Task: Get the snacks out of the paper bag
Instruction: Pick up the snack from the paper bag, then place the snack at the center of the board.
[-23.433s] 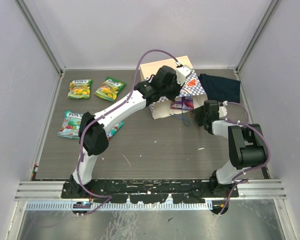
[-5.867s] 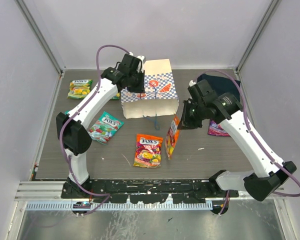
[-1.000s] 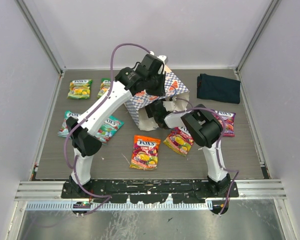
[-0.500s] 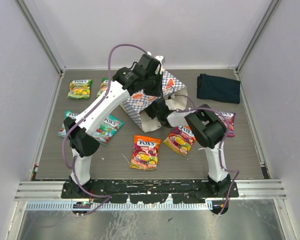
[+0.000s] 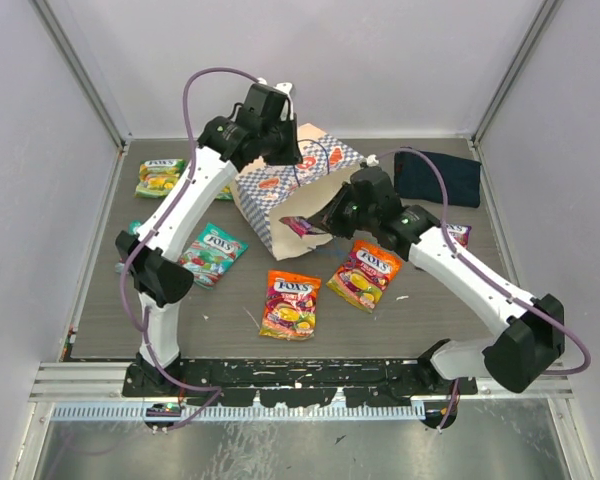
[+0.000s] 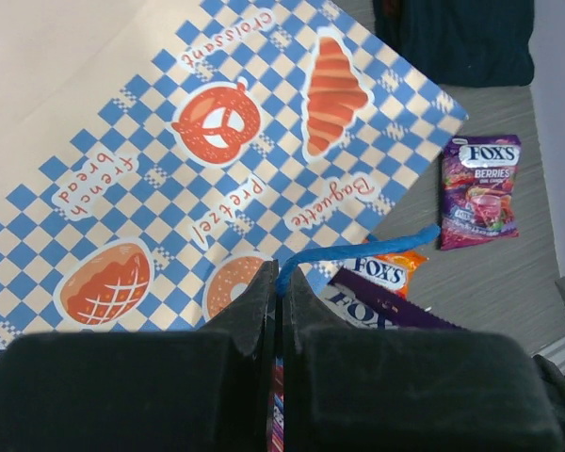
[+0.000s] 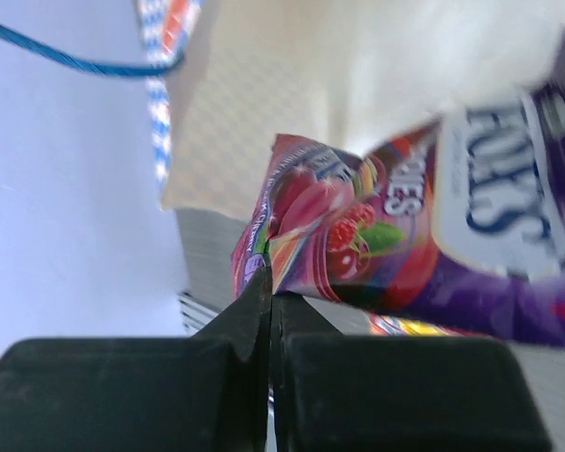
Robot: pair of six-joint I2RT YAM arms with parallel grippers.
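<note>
The other purple packet is to the right of my right gripper in the top view, so I will move that way next and let go over it, clear of the bag [image 5: 270, 195].
The paper bag [image 5: 270, 195] lies tilted with its mouth toward the front right, and its checkered side fills the left wrist view [image 6: 169, 141]. My left gripper [image 5: 289, 157] [image 6: 281, 280] is shut on the bag's blue cord handle [image 6: 358, 250] and holds it up. My right gripper [image 5: 324, 221] [image 7: 269, 294] is shut on the corner of a purple snack packet [image 5: 302, 227] [image 7: 405, 235] just outside the bag's mouth. Several other snacks lie on the table: two orange packets [image 5: 290, 303] [image 5: 365, 272], a teal one [image 5: 212, 253], a green one [image 5: 160, 177] and a purple one [image 5: 458, 234].
A dark navy folded cloth [image 5: 438, 176] lies at the back right. Another green packet [image 5: 223, 190] shows behind the left arm, and a teal one [image 5: 134, 229] lies at the left. Grey walls close in the table on three sides.
My right gripper closed on a purple packet inside the bag and drew it out toward the right. My left gripper shifted the bag's handle up and to the left.
</note>
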